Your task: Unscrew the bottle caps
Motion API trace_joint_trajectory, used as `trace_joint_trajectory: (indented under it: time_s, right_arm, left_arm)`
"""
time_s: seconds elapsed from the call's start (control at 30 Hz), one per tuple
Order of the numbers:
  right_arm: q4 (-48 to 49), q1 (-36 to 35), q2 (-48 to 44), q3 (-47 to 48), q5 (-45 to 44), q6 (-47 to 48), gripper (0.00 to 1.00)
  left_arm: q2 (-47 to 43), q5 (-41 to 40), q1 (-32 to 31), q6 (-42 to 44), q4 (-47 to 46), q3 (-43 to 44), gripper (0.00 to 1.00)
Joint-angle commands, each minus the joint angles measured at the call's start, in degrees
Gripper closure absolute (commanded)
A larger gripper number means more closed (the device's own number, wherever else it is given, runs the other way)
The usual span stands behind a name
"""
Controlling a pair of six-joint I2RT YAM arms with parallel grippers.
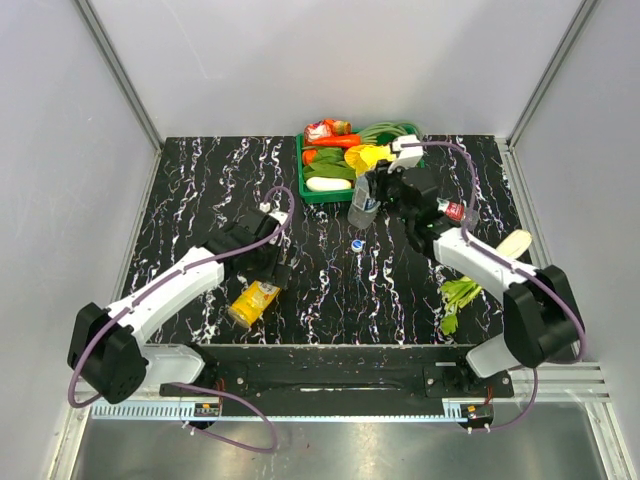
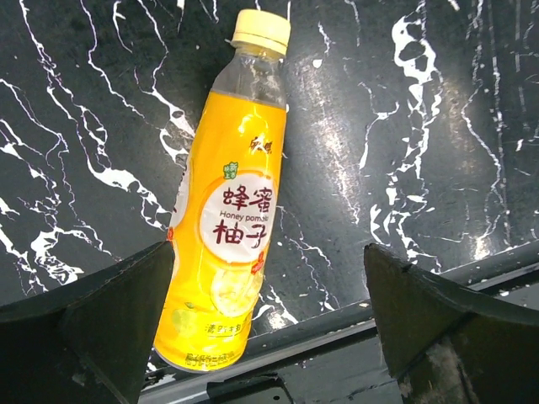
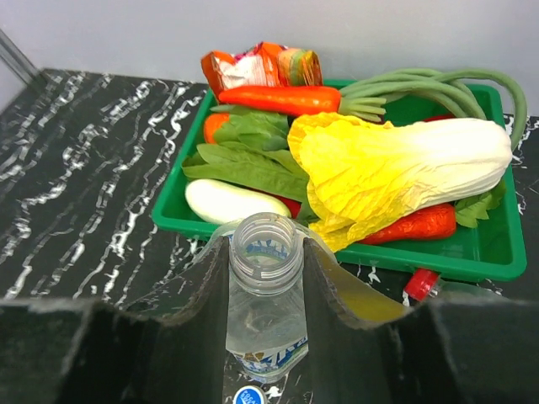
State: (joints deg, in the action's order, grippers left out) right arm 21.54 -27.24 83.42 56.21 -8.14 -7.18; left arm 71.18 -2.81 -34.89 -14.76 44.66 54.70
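Note:
I will lower my right gripper, set the bottle's bottom on the table and release the bottle's neck, as the blue cap (image 1: 357,243) lies loose below the bottle's opening.
The orange juice bottle (image 2: 223,219) lies on its side on the table, its yellow cap (image 2: 261,29) screwed on and pointing toward my left gripper (image 2: 269,337). That gripper is open and empty, just above the bottle's neck end; it also shows in the top view (image 1: 278,272) next to the bottle (image 1: 253,303). My right gripper (image 3: 266,278) is shut on the neck of the clear water bottle (image 3: 266,248), which stands upright with its mouth open. The blue cap (image 1: 357,243) lies loose on the table below it. The red-label bottle (image 1: 455,210) sits by the right arm, its red cap (image 3: 421,284) on.
A green tray (image 1: 303,160) of vegetables stands at the back, right behind the water bottle; in the right wrist view a yellow cabbage (image 3: 396,168) lies in it among other vegetables. A leafy green stalk (image 1: 458,298) and a cream object (image 1: 515,243) lie at the right.

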Motion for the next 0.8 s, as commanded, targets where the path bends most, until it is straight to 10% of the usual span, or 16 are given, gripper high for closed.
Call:
trace_joint_trajectory:
  time_s: [0.0,0.47,0.77]
  right_arm:
    - [7.9,-2.5,3.1,0.0,-8.2,5.0,1.00]
    - [15.6,-4.5,9.7,-4.9,-13.9,5.7,0.90]
    - [11.1,-4.7,7.0,-4.4,-15.4,3.4,0.32]
  left_arm:
    - [1.9,0.0,0.5,1.4,1.2,-0.1,0.01]
    - [10.1,-0.7,2.9,4.0,6.4,2.3,0.01]
    - [14.5,1.7,3.0,4.7,10.5,3.9,0.01]
